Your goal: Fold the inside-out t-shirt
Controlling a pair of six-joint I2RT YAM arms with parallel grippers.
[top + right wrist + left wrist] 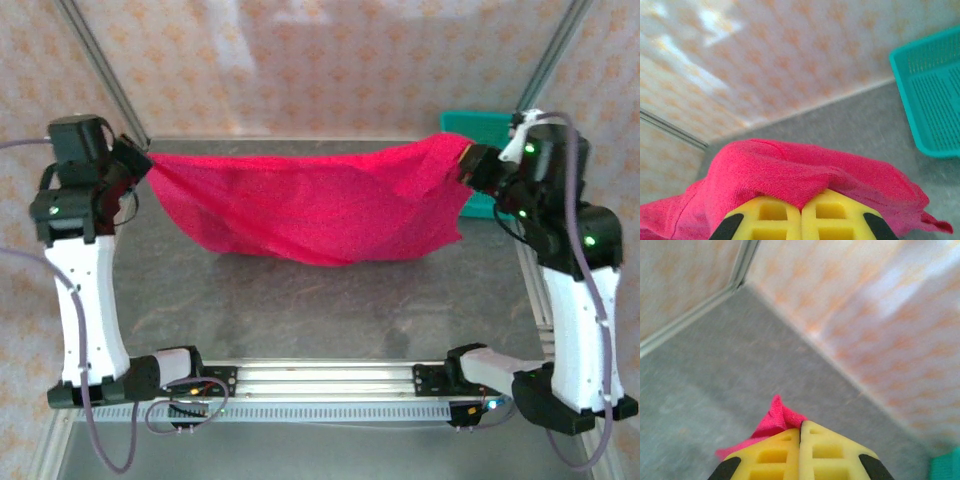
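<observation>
The still-hanging t-shirt end goes down onto the grey tabletop (402, 146) (860, 120) beside the teal basket next and gets released there. That spot lies lower than my right gripper and farther outward from its base.
The inside-out t-shirt (315, 205) is crimson red and hangs stretched between both arms above the grey table, sagging in the middle with its lower edge near the tabletop. My left gripper (140, 160) is shut on the shirt's left end; in the left wrist view a small red tuft of the t-shirt (777, 421) sticks out past the closed yellow fingertips (825, 445). My right gripper (470, 165) is shut on the right end, and in the right wrist view the t-shirt cloth (790, 167) drapes over the closed yellow fingertips (775, 212).
A teal mesh basket (476, 125) stands at the table's back right corner, partly behind the right arm, and shows as a teal basket (932, 105) in the right wrist view. Patterned walls close off the back and sides. Bare grey tabletop (320, 310) lies in front of the shirt.
</observation>
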